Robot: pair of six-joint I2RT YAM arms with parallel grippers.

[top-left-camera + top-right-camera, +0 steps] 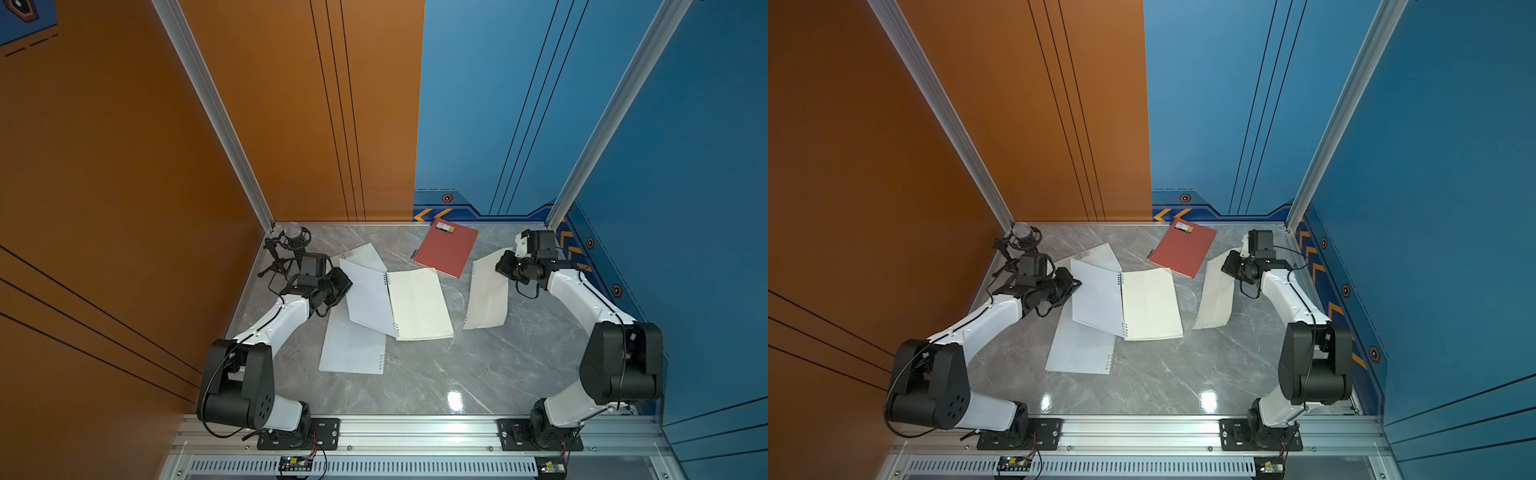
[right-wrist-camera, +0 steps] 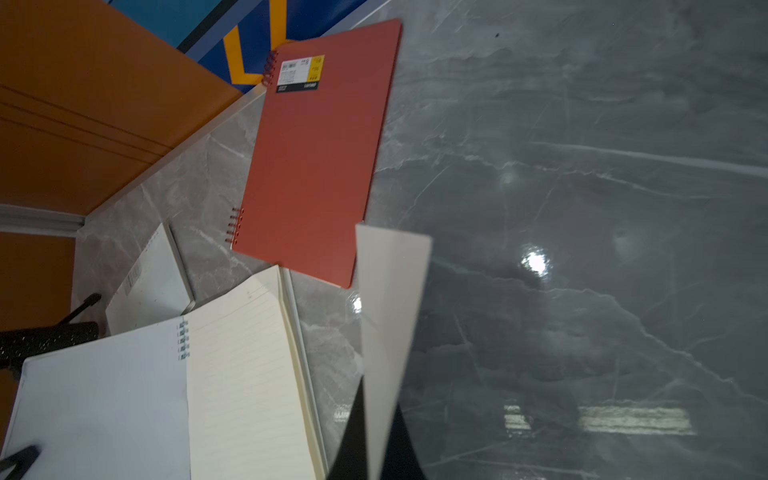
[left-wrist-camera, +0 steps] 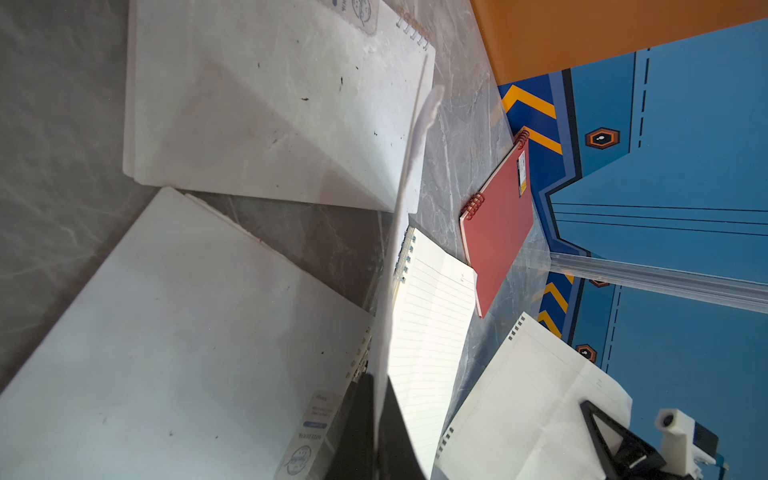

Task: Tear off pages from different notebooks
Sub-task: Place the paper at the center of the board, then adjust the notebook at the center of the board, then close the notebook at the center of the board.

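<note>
My right gripper has the loose page (image 1: 486, 291) and next needs to move down and outward toward the blue wall to release it on the bare tabletop beside the red notebook.
An open notebook (image 1: 419, 303) lies mid-table with its cream lined page up. My left gripper (image 1: 345, 283) is shut on the outer edge of its frosted cover (image 1: 368, 297), which the left wrist view shows edge-on between the black fingers (image 3: 357, 428). My right gripper (image 1: 503, 266) is shut on a loose cream page (image 1: 486, 291) with punched holes, which hangs down to the table right of the open notebook; the right wrist view shows this page (image 2: 390, 291) pinched between the jaws. A red notebook (image 1: 446, 247) lies shut at the back.
A large white notebook (image 1: 353, 349) lies partly under the open one, and a smaller white notebook (image 1: 363, 255) lies behind it. A microphone on a tripod (image 1: 293, 237) stands in the back left corner, close to my left arm. Walls enclose the table's back and sides.
</note>
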